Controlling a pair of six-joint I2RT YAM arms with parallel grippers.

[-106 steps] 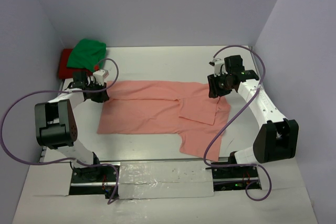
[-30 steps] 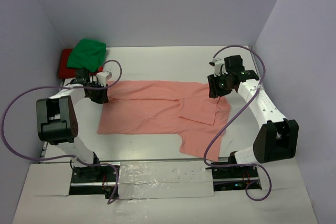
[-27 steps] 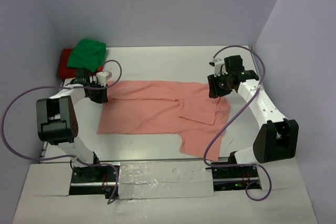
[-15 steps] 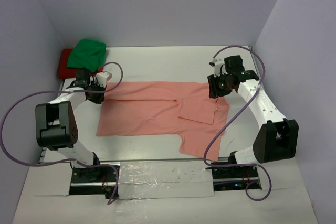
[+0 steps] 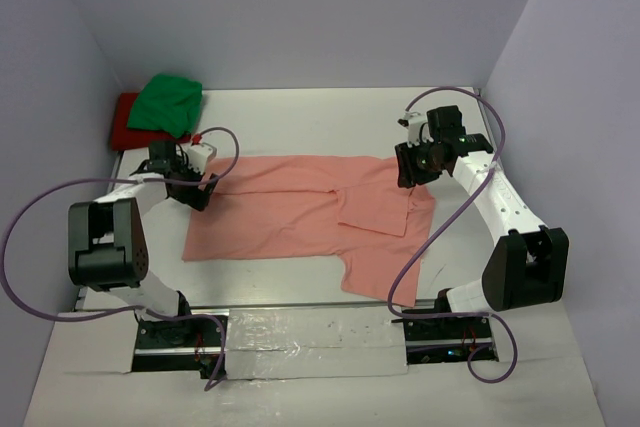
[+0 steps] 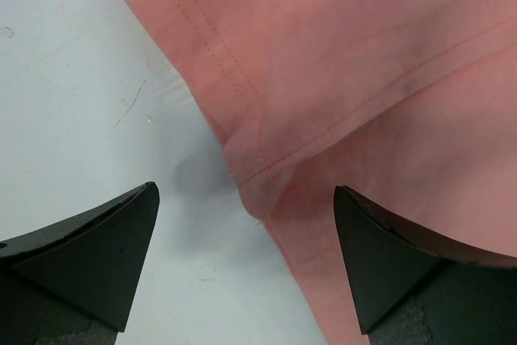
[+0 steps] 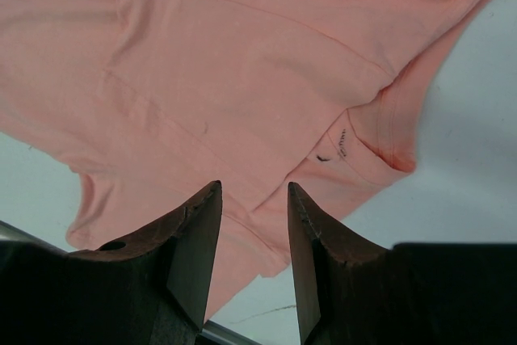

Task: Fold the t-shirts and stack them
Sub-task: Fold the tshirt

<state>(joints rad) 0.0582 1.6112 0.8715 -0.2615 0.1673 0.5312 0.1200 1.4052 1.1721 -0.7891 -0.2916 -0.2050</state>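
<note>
My left gripper should next move back along the pink t-shirt's hemmed end and close on its near corner (image 5: 187, 256), because the cloth there is still flat and unfolded.
The salmon-pink t-shirt (image 5: 300, 212) lies spread across the middle of the table, with a folded flap near its right end. My left gripper (image 5: 200, 191) hovers at the shirt's far left corner. In the left wrist view that gripper (image 6: 244, 199) stands wide open, with the hemmed corner of the pink shirt (image 6: 363, 54) lying loose on the table between its fingers. My right gripper (image 5: 412, 169) is over the shirt's far right edge. Its jaws (image 7: 254, 191) are parted above the pink cloth (image 7: 226, 62) near the collar label, pinching nothing. The green t-shirt (image 5: 168, 104) sits bunched on the red one (image 5: 124, 119) at the far left.
The white table (image 5: 300, 117) is enclosed by lilac walls at the back and both sides. Purple cables loop from both arms. The arm bases and a taped strip (image 5: 315, 332) run along the near edge.
My left gripper has opened and let go of the shirt's far left corner, shifting slightly right and nearer. The shirt's left edge settled on the table. The right arm has held still.
</note>
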